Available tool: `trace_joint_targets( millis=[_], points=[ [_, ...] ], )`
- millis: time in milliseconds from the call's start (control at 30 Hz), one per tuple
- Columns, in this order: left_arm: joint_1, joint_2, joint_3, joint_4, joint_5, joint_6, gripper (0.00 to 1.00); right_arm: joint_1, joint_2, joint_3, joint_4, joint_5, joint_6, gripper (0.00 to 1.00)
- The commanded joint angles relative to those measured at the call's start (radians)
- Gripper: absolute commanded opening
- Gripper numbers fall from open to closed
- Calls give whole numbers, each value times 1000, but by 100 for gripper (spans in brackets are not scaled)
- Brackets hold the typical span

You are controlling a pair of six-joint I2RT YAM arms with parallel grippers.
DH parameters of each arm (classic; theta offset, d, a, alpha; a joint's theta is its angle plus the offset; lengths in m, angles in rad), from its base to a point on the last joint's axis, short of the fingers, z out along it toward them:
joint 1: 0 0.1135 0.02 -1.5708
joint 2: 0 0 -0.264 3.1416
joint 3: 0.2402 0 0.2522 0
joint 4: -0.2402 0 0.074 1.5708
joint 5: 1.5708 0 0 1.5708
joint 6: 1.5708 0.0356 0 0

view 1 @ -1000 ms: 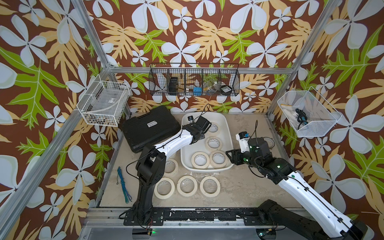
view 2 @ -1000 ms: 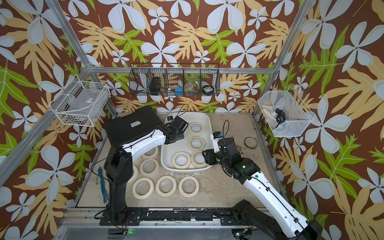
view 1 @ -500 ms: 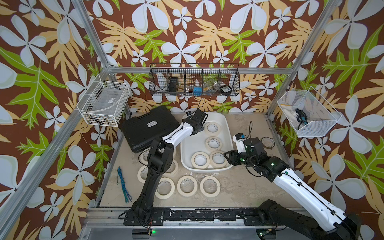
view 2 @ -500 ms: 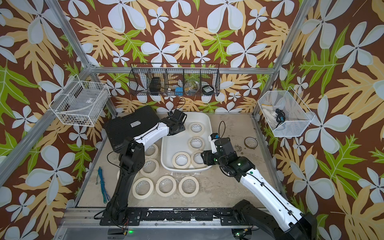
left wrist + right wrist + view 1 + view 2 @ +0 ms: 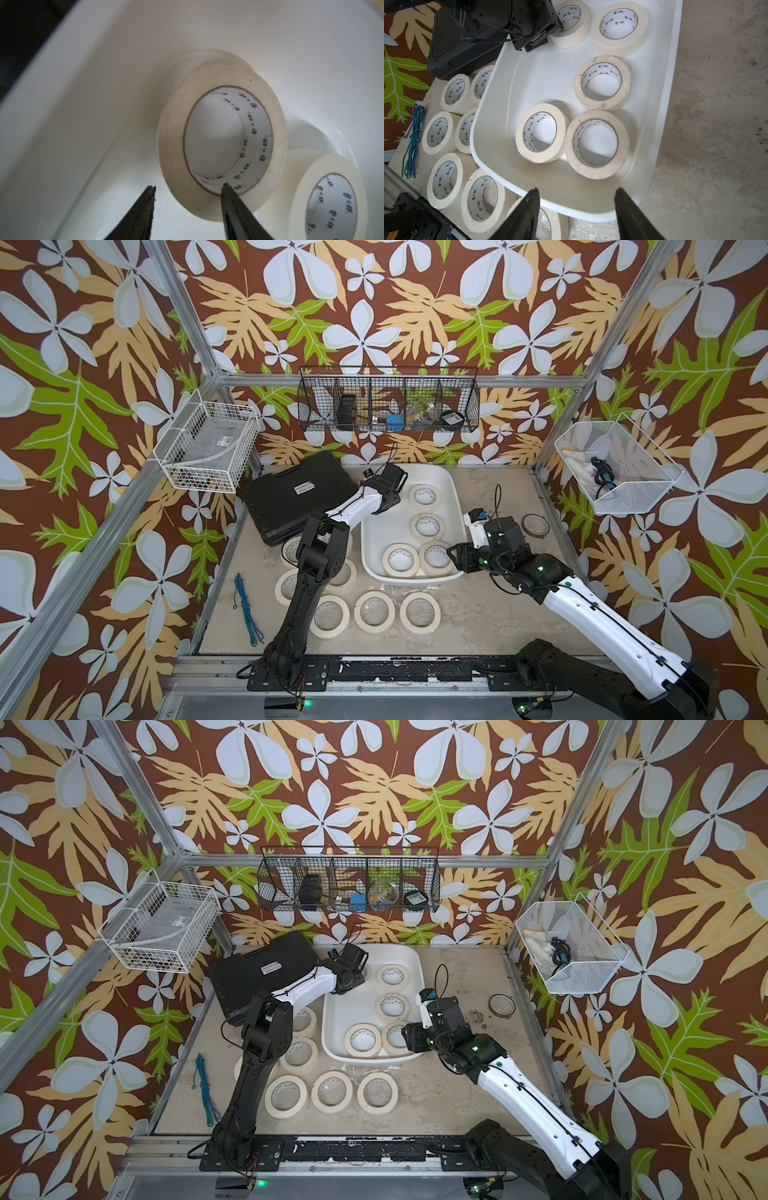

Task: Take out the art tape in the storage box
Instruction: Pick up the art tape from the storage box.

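I should lower my left gripper with its open fingers on both sides of the roll's near side (image 5: 176, 176) and close it. The roll's empty core has room for one finger inside that side.
The storage box (image 5: 386, 531) is a white tub in the middle of the table, seen in both top views. Several cream art tape rolls lie flat in it, such as one (image 5: 427, 526) mid-box and two (image 5: 597, 146) (image 5: 542, 133) near its front wall. My left gripper (image 5: 189, 186) is open low in the box's far left corner. One of its fingertips (image 5: 225, 186) is over the core of a roll (image 5: 222, 135) and the other is outside that roll. My right gripper (image 5: 576, 190) hangs open above the box's near right rim, holding nothing. Several more rolls (image 5: 374, 611) lie on the table.
A black ribbed case (image 5: 297, 493) lies left of the box, under the left arm. A blue-green cord (image 5: 247, 610) lies at the left edge. A thin brown ring (image 5: 534, 526) sits at the right. Wire baskets (image 5: 208, 452) (image 5: 388, 406) (image 5: 615, 472) hang on the walls.
The left arm has stretched its gripper further into the box's far left corner. The right gripper has crept a little toward the box's near right corner. Both stay open.
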Motion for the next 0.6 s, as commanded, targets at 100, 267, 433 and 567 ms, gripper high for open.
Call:
trace_joint_targets(
  millis=[100,267,433,567],
  points=[
    [3,15,-3,42,-16,-17,55,0,11,-5,15,4,-9,61],
    [16,36,13,49,2,-19,55,1,12,-13,21,6,-12,61],
    [19,55,26,52,8,-16,55,1,15,-14,23,2,-12,61],
    [19,64,31,53,31,-10,49,0,13,-16,24,-2,-9,61]
  ],
)
